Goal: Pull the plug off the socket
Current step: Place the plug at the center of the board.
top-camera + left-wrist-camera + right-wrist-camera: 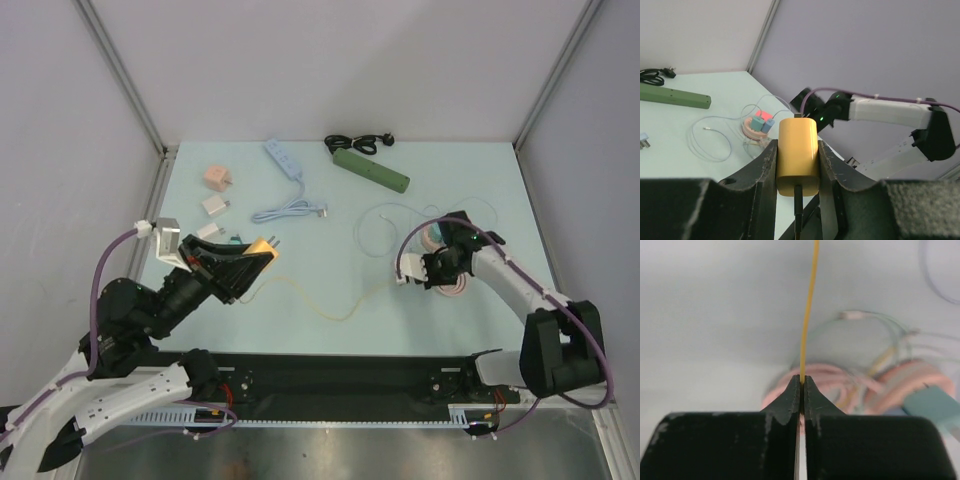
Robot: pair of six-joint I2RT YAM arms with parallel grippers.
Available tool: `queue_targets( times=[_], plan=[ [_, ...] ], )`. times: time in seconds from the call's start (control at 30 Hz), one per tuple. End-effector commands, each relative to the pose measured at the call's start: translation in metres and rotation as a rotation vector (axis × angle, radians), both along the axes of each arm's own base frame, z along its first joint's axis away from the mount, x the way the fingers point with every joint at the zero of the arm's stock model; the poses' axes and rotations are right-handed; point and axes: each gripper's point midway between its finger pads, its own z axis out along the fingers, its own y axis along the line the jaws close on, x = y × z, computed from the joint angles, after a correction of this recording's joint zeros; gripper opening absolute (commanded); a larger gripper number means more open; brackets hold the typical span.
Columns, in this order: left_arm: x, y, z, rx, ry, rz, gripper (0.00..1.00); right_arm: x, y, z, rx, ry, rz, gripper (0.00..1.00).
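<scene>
Next, my left gripper tips downward and lowers to the tabletop beside the nearest white adapter to release the charger block [798, 155], as it is still raised.
A yellow charger block [798, 155] sits clamped between the black fingers of my left gripper [797, 150], raised above the table's left side [258, 252]. A dark plug [798, 197] is seated in the socket at the block's near end. A thin yellow cable [330, 314] runs from there across the table to my right gripper [403, 272]. In the right wrist view that gripper [802, 380] is shut on the yellow cable [810, 305], which stretches straight away from the fingertips.
A pink round holder [447, 264] with small chargers and thin cable loops lies right beside the right gripper. Further back are a green power strip [372, 170], a black cord [355, 143], a light blue power strip [283, 158], and pink [216, 178] and white adapters [214, 205].
</scene>
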Motion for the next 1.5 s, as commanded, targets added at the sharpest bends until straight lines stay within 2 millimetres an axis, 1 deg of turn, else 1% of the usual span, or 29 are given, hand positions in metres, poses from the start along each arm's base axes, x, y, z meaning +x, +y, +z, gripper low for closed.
queue_targets(
  times=[0.0, 0.03, 0.07, 0.17, 0.23, 0.37, 0.47, 0.5, 0.57, 0.6, 0.7, 0.77, 0.8, 0.87, 0.93, 0.97, 1.0, 1.07, 1.1, 1.13, 1.17, 1.2, 1.27, 1.3, 1.33, 1.37, 1.4, 1.43, 1.47],
  plan=[
    [0.004, 0.001, -0.008, -0.007, 0.031, 0.020, 0.00, 0.008, 0.011, 0.076, 0.130, -0.060, -0.148, 0.00],
    [0.005, 0.001, -0.011, -0.005, 0.035, 0.025, 0.00, 0.001, 0.014, 0.099, 0.157, -0.031, -0.171, 0.00],
    [0.007, -0.002, -0.016, 0.006, 0.043, 0.026, 0.00, -0.007, 0.015, 0.108, 0.166, -0.015, -0.172, 0.00],
    [0.013, -0.008, -0.026, 0.032, 0.062, 0.034, 0.00, -0.027, 0.017, 0.125, 0.201, 0.024, -0.166, 0.00],
    [0.018, -0.015, -0.032, 0.057, 0.075, 0.034, 0.00, -0.036, 0.019, 0.127, 0.218, 0.034, -0.159, 0.00],
    [0.024, -0.022, -0.039, 0.096, 0.088, 0.041, 0.00, -0.036, 0.024, 0.140, 0.281, 0.013, -0.208, 0.00],
    [0.029, -0.025, -0.049, 0.134, 0.108, 0.054, 0.00, -0.035, 0.038, 0.158, 0.368, 0.012, -0.215, 0.00],
    [0.030, -0.026, -0.053, 0.144, 0.115, 0.056, 0.00, -0.031, 0.045, 0.165, 0.405, 0.021, -0.236, 0.00],
    [0.031, -0.028, -0.061, 0.155, 0.134, 0.056, 0.00, -0.025, 0.054, 0.163, 0.398, 0.017, -0.270, 0.00],
    [0.032, -0.029, -0.065, 0.160, 0.142, 0.056, 0.00, -0.007, 0.042, 0.152, 0.312, -0.056, -0.366, 0.00],
    [0.032, -0.032, -0.073, 0.166, 0.162, 0.048, 0.00, 0.015, 0.029, 0.133, 0.176, -0.151, -0.438, 0.00],
    [0.032, -0.032, -0.076, 0.168, 0.169, 0.048, 0.00, 0.031, 0.003, 0.126, 0.067, -0.203, -0.512, 0.00],
    [0.031, -0.032, -0.077, 0.168, 0.171, 0.048, 0.00, 0.036, -0.005, 0.129, 0.060, -0.220, -0.531, 0.00],
    [0.032, -0.030, -0.078, 0.174, 0.172, 0.054, 0.00, 0.040, -0.006, 0.154, 0.147, -0.244, -0.512, 0.00],
    [0.033, -0.026, -0.079, 0.182, 0.174, 0.075, 0.00, 0.022, 0.009, 0.169, 0.277, -0.145, -0.438, 0.00],
    [0.034, -0.023, -0.083, 0.195, 0.184, 0.087, 0.00, 0.016, 0.020, 0.185, 0.331, -0.132, -0.401, 0.00],
    [0.039, -0.017, -0.086, 0.199, 0.192, 0.129, 0.00, -0.004, 0.043, 0.187, 0.399, -0.038, -0.330, 0.00],
    [0.043, -0.011, -0.095, 0.202, 0.225, 0.174, 0.00, -0.022, 0.068, 0.185, 0.458, 0.059, -0.305, 0.00],
    [0.047, -0.006, -0.103, 0.216, 0.249, 0.212, 0.00, -0.019, 0.084, 0.188, 0.499, 0.063, -0.283, 0.00],
    [0.050, -0.003, -0.108, 0.223, 0.266, 0.233, 0.00, -0.028, 0.104, 0.185, 0.519, 0.102, -0.247, 0.00],
    [0.054, -0.004, -0.116, 0.238, 0.293, 0.251, 0.00, -0.030, 0.115, 0.183, 0.548, 0.149, -0.286, 0.00],
    [0.056, 0.000, -0.125, 0.266, 0.317, 0.276, 0.00, -0.022, 0.132, 0.182, 0.596, 0.160, -0.286, 0.00],
    [0.067, 0.007, -0.139, 0.301, 0.359, 0.346, 0.00, -0.020, 0.157, 0.183, 0.647, 0.233, -0.330, 0.00],
    [0.070, 0.011, -0.147, 0.320, 0.378, 0.369, 0.00, -0.011, 0.170, 0.195, 0.695, 0.217, -0.312, 0.00],
    [0.077, 0.018, -0.152, 0.329, 0.392, 0.409, 0.00, -0.003, 0.181, 0.188, 0.692, 0.254, -0.330, 0.00],
    [0.082, 0.022, -0.159, 0.339, 0.410, 0.432, 0.00, -0.003, 0.195, 0.194, 0.711, 0.274, -0.330, 0.00],
    [0.087, 0.025, -0.166, 0.351, 0.431, 0.452, 0.00, 0.008, 0.208, 0.207, 0.759, 0.282, -0.366, 0.00],
    [0.097, 0.036, -0.171, 0.347, 0.454, 0.503, 0.00, 0.016, 0.223, 0.202, 0.757, 0.315, -0.401, 0.00],
    [0.100, 0.037, -0.180, 0.356, 0.478, 0.496, 0.00, 0.015, 0.239, 0.202, 0.762, 0.333, -0.401, 0.00]
  ],
)
